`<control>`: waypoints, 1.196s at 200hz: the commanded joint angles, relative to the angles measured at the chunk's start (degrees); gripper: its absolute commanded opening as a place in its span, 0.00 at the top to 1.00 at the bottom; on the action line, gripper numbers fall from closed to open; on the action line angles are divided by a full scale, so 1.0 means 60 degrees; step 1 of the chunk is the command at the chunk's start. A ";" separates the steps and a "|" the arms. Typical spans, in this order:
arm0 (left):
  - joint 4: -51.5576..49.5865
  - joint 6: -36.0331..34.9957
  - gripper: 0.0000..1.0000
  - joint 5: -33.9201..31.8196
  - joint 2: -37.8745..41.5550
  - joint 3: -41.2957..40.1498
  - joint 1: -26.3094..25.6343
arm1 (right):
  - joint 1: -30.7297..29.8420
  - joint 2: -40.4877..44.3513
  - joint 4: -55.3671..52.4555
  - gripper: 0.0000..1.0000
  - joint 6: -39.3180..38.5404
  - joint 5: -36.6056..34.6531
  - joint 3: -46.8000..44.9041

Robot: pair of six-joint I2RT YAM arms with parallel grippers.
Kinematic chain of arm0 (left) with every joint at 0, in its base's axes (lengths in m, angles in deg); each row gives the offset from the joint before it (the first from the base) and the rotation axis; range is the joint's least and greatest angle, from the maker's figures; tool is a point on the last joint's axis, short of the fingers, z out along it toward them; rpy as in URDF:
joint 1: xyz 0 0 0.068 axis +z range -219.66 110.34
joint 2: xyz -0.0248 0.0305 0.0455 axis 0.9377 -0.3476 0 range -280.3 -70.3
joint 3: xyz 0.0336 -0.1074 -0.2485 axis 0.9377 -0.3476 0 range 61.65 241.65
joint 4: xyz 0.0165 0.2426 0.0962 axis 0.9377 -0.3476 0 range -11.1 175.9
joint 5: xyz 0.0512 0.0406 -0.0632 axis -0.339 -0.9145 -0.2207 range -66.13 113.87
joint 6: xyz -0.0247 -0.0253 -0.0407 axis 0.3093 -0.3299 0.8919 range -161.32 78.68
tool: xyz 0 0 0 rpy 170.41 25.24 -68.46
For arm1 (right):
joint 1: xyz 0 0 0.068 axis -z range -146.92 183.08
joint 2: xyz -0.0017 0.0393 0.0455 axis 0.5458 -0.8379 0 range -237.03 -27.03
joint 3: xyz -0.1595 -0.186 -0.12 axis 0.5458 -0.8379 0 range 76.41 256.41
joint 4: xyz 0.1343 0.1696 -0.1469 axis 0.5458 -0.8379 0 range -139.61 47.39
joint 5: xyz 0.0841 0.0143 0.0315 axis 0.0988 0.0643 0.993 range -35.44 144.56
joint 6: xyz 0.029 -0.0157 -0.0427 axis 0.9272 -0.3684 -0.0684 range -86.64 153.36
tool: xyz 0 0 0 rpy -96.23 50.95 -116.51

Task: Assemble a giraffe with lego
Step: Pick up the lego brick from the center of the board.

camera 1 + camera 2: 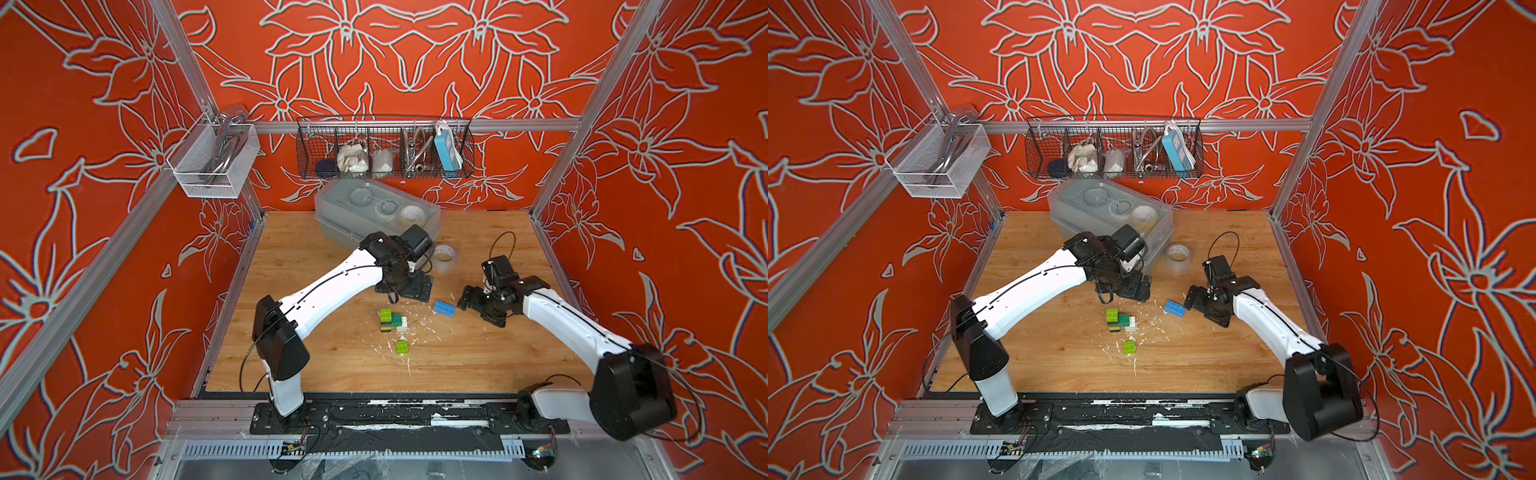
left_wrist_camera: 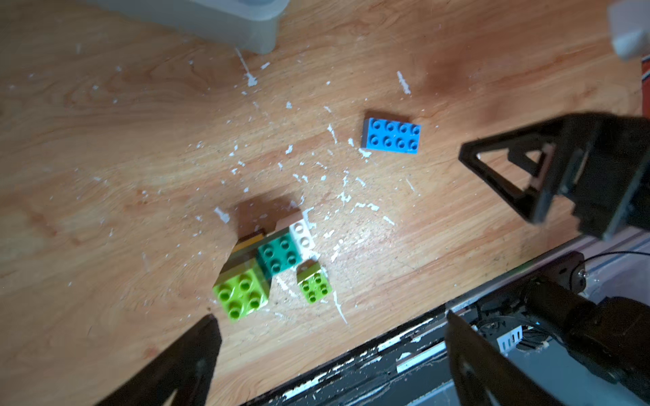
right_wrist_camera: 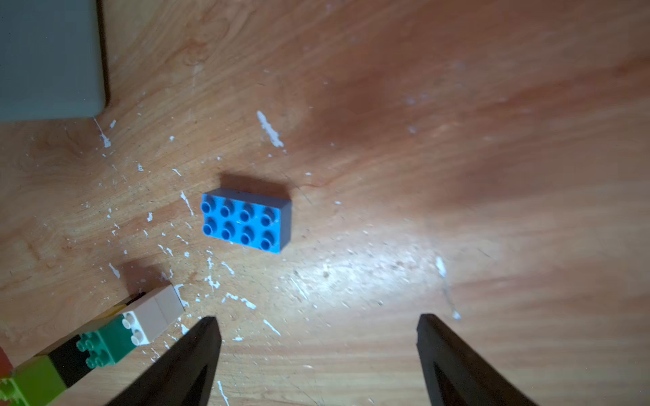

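Note:
The short ends of the blue brick (image 1: 444, 308) (image 2: 391, 136) below are both clear of other bricks, so my left gripper will next move across toward my right gripper and down around them.
The partly built giraffe (image 1: 390, 320) (image 1: 1119, 322) lies mid-table: lime, black, dark green and white lego bricks joined together (image 2: 267, 260) (image 3: 98, 341). A loose lime brick (image 1: 401, 347) (image 2: 314, 283) sits just in front of it. To its right a blue eight-stud brick (image 1: 444, 308) (image 1: 1174, 308) (image 2: 391, 136) (image 3: 246, 221) lies flat, studs up. My left gripper (image 1: 406, 291) (image 2: 330, 316) hovers open behind the giraffe, holding nothing. Close beside the blue brick on its right, my right gripper (image 1: 467, 301) (image 3: 318, 320) is open and empty.
A clear plastic box (image 1: 374, 212) stands at the back of the wooden table (image 1: 311, 365), with a clear tape roll (image 1: 444, 253) to its right. A wire basket (image 1: 384, 149) and a white mesh basket (image 1: 212, 160) hang on the walls. White flecks litter the table's middle.

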 commanded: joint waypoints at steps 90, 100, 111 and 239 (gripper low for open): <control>0.0749 0.0018 0.03 0.0808 -0.4896 0.3386 -0.0718 | 0.0019 0.4656 -0.2640 0.08 -0.0627 0.0503 -0.0634; 0.0736 -0.0014 0.03 0.0716 -0.5099 0.3498 -0.0737 | 0.0019 0.4742 -0.2819 0.08 -0.0832 0.0514 -0.0575; 0.0710 -0.0043 0.03 0.0717 -0.5262 0.3542 -0.0763 | 0.0015 0.4840 -0.2969 0.07 -0.0960 0.0514 -0.0584; 0.0577 0.0022 0.14 -0.0184 -0.6532 0.4351 -0.1059 | 0.0064 0.4530 -0.3079 0.04 -0.1900 0.0627 -0.0106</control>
